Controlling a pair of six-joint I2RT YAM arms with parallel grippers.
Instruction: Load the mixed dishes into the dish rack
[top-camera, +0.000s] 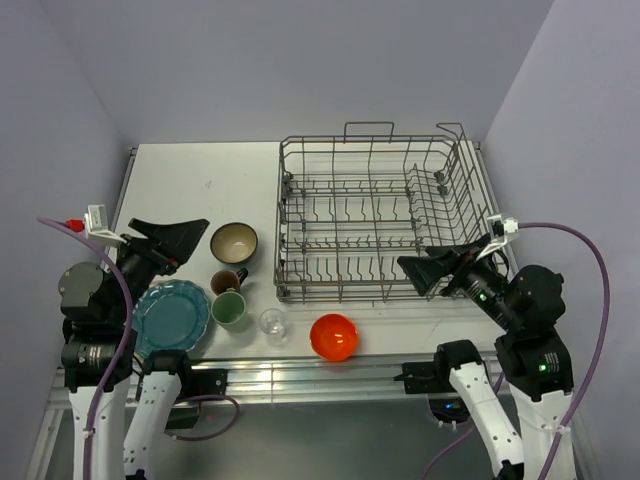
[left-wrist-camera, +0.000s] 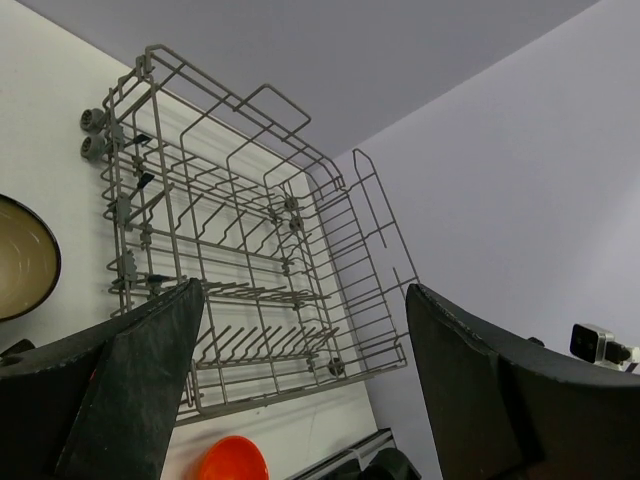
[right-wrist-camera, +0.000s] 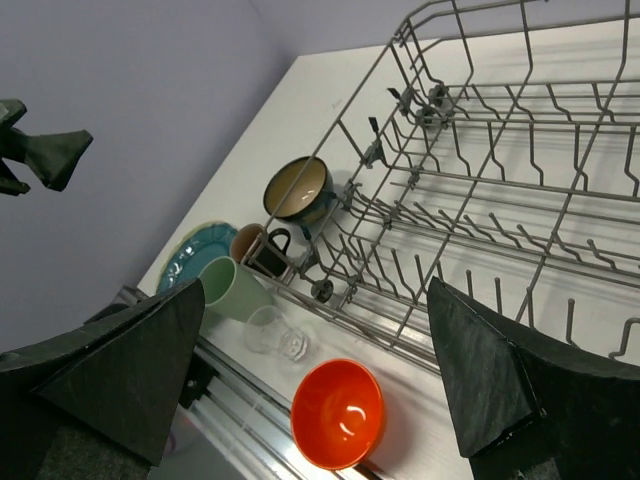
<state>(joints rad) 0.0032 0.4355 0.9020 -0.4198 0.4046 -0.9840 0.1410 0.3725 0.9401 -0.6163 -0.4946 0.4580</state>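
Note:
The orange bowl's opening faces up, so my right gripper should next move back, down and left in the top view onto the orange bowl's near glass-side rim (top-camera: 316, 352) (right-wrist-camera: 295, 418).
The grey wire dish rack (top-camera: 340, 294) stands at the right of the table with nothing in it. In front of it lie the orange bowl (top-camera: 334, 336) and the small clear glass (top-camera: 272, 322). To its left are the pale green mug (top-camera: 229, 309), the dark brown mug (top-camera: 226, 281), the blue bowl with cream inside (top-camera: 234, 243) and the teal scalloped plate (top-camera: 170, 318). My left gripper (top-camera: 190, 245) hangs open above the plate's far edge, left of the blue bowl. My right gripper (top-camera: 412, 275) is open over the rack's near right corner. Neither holds anything.
Lilac walls close in the table on the left, back and right. A metal rail (top-camera: 300, 375) runs along the near edge, just in front of the orange bowl. In the right wrist view the orange bowl (right-wrist-camera: 338, 412) lies below and between the fingers, the glass (right-wrist-camera: 275, 335) to its left.

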